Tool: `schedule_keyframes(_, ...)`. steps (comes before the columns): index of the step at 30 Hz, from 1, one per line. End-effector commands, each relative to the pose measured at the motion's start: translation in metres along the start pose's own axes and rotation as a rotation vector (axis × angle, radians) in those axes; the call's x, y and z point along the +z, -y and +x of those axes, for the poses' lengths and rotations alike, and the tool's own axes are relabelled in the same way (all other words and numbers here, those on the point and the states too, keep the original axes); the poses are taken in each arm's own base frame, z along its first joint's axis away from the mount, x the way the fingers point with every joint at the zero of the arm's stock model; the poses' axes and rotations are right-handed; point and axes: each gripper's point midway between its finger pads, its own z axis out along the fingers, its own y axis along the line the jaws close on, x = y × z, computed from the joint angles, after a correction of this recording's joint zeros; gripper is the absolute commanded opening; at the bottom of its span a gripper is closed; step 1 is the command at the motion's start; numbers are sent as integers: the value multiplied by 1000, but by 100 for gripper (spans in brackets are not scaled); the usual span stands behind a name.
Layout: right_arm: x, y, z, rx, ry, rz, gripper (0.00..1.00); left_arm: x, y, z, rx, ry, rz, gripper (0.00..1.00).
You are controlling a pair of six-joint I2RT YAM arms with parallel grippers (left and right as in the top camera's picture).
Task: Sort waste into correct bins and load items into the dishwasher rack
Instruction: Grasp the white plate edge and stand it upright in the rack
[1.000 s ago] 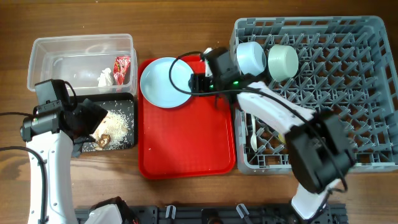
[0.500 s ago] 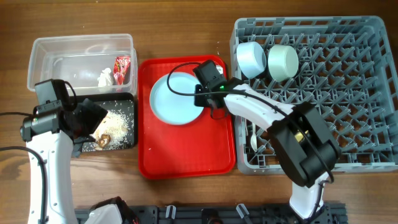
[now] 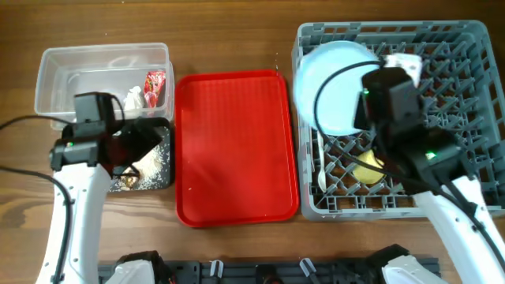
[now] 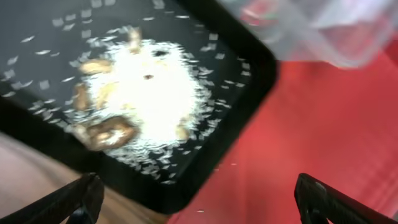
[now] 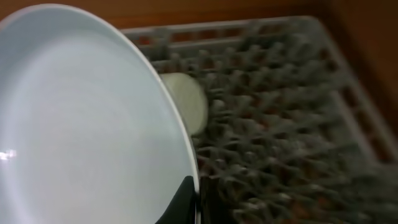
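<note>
Next, my right gripper will move down, tip the pale blue plate more upright among the rack's empty wires beside the yellow cup (image 3: 365,168) below the gripper, and release the plate's rim.
My right gripper (image 3: 368,104) is shut on the rim of the pale blue plate (image 3: 335,85), holding it tilted above the left rear of the dishwasher rack (image 3: 442,118). In the right wrist view the plate (image 5: 87,124) fills the left half, pinched at the gripper (image 5: 195,199), with the pale green bowl (image 5: 188,101) behind it in the rack (image 5: 286,124). A yellow cup (image 3: 365,168) and white cutlery (image 3: 322,178) lie in the rack. My left gripper (image 3: 147,145) hovers open over the black tray (image 3: 162,180) of rice (image 4: 149,93), its fingers (image 4: 81,198) spread wide.
The clear tub (image 3: 55,79) at the far left holds the red wrapper (image 3: 155,82) and the white tissue (image 3: 132,99). The flat red tray (image 3: 235,150) lies bare between the bins and the rack. A dark rail runs along the front table edge.
My right gripper lifted the plate off the red tray and carried it right, over the rack. My left arm shifted slightly right over the black tray.
</note>
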Motion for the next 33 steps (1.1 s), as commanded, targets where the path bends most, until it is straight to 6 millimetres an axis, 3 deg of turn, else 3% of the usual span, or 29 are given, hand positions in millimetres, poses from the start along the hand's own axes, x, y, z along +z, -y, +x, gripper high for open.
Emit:
schedule_keyframes(1, 1, 53, 8, -224, -41, 283, 4, -3, 28, 12, 126, 1, 55, 100)
schedule_keyframes(2, 2, 59, 16, -255, -79, 324, 4, -3, 32, 16, 145, -1, 63, 100)
schedule_keyframes(7, 23, 53, 49, -367, -257, 347, 4, -3, 38, 20, 167, -4, 71, 100)
schedule_keyframes(10, 34, 47, 56, -394, -294, 347, 4, -3, 38, 20, 167, -4, 72, 100)
schedule_keyframes(12, 41, 33, 57, -387, -293, 300, 5, -3, 38, 20, 167, -4, 71, 100)
schedule_keyframes(13, 45, 24, 57, -380, -288, 265, 10, -3, 38, 20, 167, -4, 71, 100)
schedule_keyframes(14, 49, 10, 57, -361, -280, 208, 22, -3, 38, 20, 167, -4, 71, 100)
schedule_keyframes(15, 52, -6, 57, -332, -275, 127, 40, -3, 38, 20, 167, -4, 71, 100)
schedule_keyframes(16, 53, -24, 58, -300, -277, 31, 47, -3, 38, 20, 167, -4, 71, 100)
schedule_keyframes(17, 50, -41, 58, -258, -274, -73, 53, -3, 38, 20, 167, -4, 71, 100)
schedule_keyframes(18, 48, -46, 55, -215, -265, -100, 62, -3, 38, 20, 167, -4, 71, 100)
schedule_keyframes(20, 38, -40, 44, -105, -223, -105, 78, -3, 38, 20, 168, -4, 71, 100)
schedule_keyframes(21, 27, -30, 33, -52, -176, -115, 90, -3, 38, 19, 168, -2, 74, 100)
schedule_keyframes(23, 10, -23, 16, 1, -112, -203, 99, -4, 49, 19, 214, -4, 127, 100)
schedule_keyframes(25, -13, -41, 6, -55, -70, -466, 98, -7, 65, 19, 298, 5, 205, 100)
schedule_keyframes(27, -19, -42, 28, -30, -174, -552, 98, -7, 64, 29, 354, -27, 199, 100)
schedule_keyframes(28, -20, -41, 35, 2, -211, -555, 94, -6, 55, 43, 360, -85, 164, 100)
schedule_keyframes(30, -25, -36, 45, 40, -210, -549, 95, -7, 42, 65, 380, -166, 115, 100)
schedule_keyframes(33, -38, -27, 68, 43, -164, -553, 98, -14, 36, 81, 442, -128, 113, 100)
